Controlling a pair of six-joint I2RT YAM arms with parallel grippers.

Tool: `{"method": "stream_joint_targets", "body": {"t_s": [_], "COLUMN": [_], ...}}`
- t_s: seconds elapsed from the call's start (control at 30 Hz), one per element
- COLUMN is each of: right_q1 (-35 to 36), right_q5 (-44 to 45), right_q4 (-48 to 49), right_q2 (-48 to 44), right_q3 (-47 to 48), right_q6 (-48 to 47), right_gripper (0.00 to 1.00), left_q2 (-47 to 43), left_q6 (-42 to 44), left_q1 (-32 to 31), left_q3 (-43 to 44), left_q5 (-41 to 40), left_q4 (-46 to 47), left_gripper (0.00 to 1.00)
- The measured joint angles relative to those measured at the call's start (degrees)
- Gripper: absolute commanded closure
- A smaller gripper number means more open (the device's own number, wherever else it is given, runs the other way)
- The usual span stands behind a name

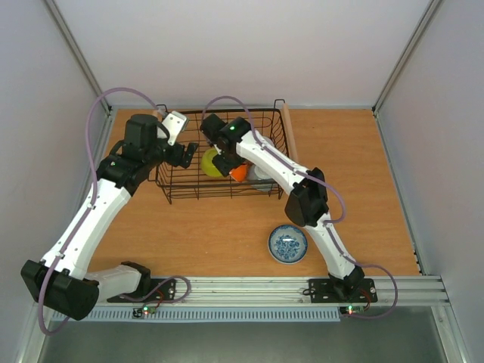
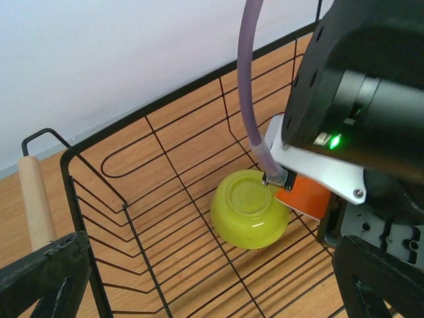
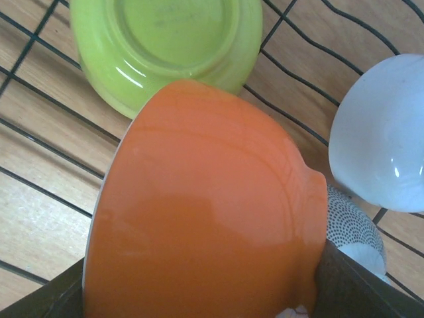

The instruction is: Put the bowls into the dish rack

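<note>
I next need to lower my right gripper back toward the dish rack's bare wire bottom showing on the near side of the yellow-green bowl and let go of the orange bowl's rim.
The black wire dish rack stands at the table's back middle. My right gripper is inside it, shut on the rim of an orange bowl, which it holds tilted just above the wire floor. A yellow-green bowl lies upside down beside it. A white bowl and a grey speckled bowl lie close on the orange bowl's other side. My left gripper hovers open and empty over the rack's left edge. A white bowl with blue pattern sits on the table in front of the rack.
The rack's wooden handles sit at its left and right ends. White walls enclose the table on three sides. A metal rail with both arm bases runs along the near edge.
</note>
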Motion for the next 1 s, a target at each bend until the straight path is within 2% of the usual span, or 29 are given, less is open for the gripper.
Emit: {"method": "stream_joint_targets", "body": {"t_s": [0.3, 0.37, 0.5, 0.67, 0.7, 0.77, 1.0], "right_q1": [2.4, 3.2, 4.3, 4.6, 4.6, 4.9, 5.0], "right_q5": [4.8, 5.9, 7.9, 8.4, 8.5, 8.6, 8.7], "right_q4": [-2.9, -3.0, -3.5, -3.4, -3.3, -2.8, -2.1], "right_q2": [4.2, 4.7, 5.4, 5.5, 5.5, 5.5, 5.6], "right_q3": [3.0, 3.2, 3.5, 3.6, 3.5, 2.9, 0.5], "right_q6": [-1.5, -1.7, -1.8, -1.8, -1.8, -2.0, -2.7], "right_gripper": [0.97, 0.86, 0.53, 0.29, 0.17, 0.03, 0.01], "left_q2": [-0.7, -1.9, -5.4, -7.2, -7.2, -7.2, -7.2], "left_q6": [-0.1, 0.1, 0.9, 1.9, 1.9, 2.1, 2.4], "left_q1": [0.0, 0.0, 0.0, 0.1, 0.1, 0.1, 0.1], "left_q3": [-0.6, -1.5, -2.4, -2.4, -2.4, -2.5, -2.6], "left_q5": [-2.3, -4.3, -8.9, -11.7, -11.8, -12.1, -12.5], "left_q4": [0.8, 1.6, 2.7, 4.3, 4.4, 4.4, 4.4], "left_gripper": [0.01, 0.01, 0.01, 0.01, 0.01, 0.01, 0.01]}}
